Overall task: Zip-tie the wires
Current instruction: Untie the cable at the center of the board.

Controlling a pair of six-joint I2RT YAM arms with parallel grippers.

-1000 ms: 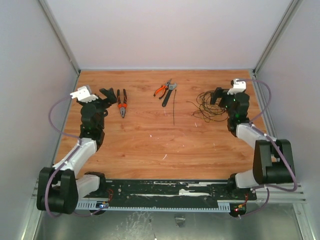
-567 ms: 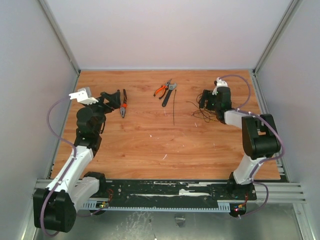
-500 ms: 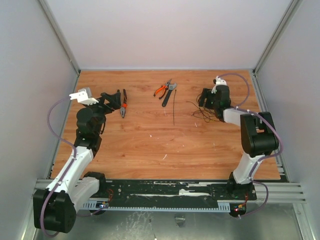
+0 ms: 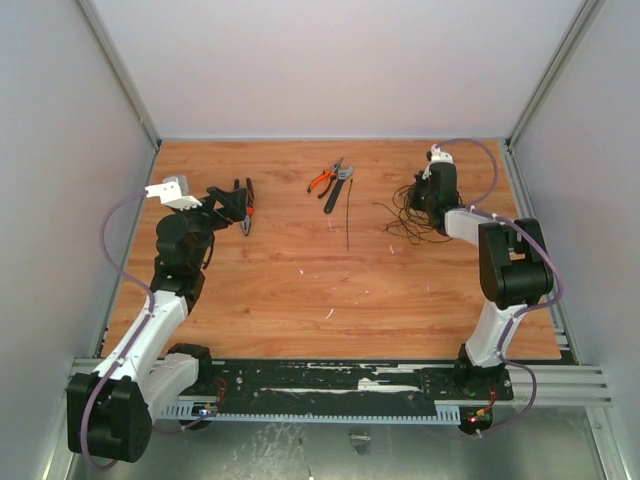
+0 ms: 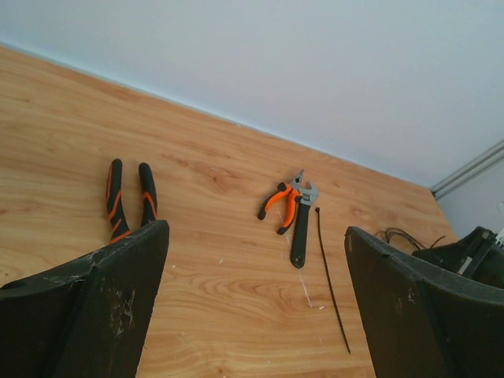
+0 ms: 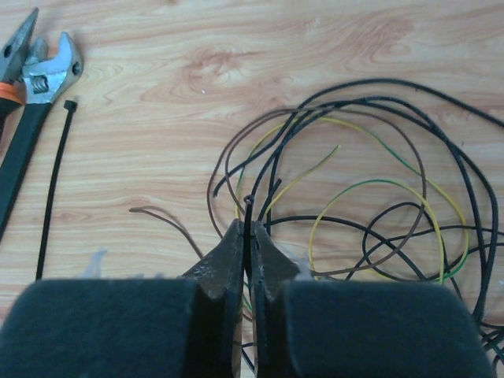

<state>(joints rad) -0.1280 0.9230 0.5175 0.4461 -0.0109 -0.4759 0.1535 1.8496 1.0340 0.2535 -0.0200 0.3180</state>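
Note:
Next I will carry my left gripper past the zip tie (image 4: 347, 215) and close it on a black wire, since the wires lie to its right in the top view.
The wires (image 4: 408, 218) lie in loose black, brown and yellow-green loops at the back right of the table, and fill the right wrist view (image 6: 370, 157). My right gripper (image 4: 424, 196) is down at the heap's left side, shut (image 6: 249, 228) on one thin black wire that sticks up between its fingertips. The zip tie (image 4: 347, 215) lies straight on the wood near the middle, apart from the wires (image 6: 53, 189) (image 5: 331, 287). My left gripper (image 4: 236, 202) stands open (image 5: 256, 230) at the back left, with nothing between its fingers.
Red-and-black pliers (image 4: 246, 212) (image 5: 127, 197) lie right at the left gripper. Orange-handled pliers (image 4: 321, 180) (image 5: 279, 206) and a black adjustable wrench (image 4: 337, 188) (image 5: 302, 228) (image 6: 31, 102) lie just left of the zip tie. White walls enclose the table on three sides.
The right gripper has swung in over the left side of the wires and shut on a black strand. The left gripper has edged right, toward the red-and-black pliers.

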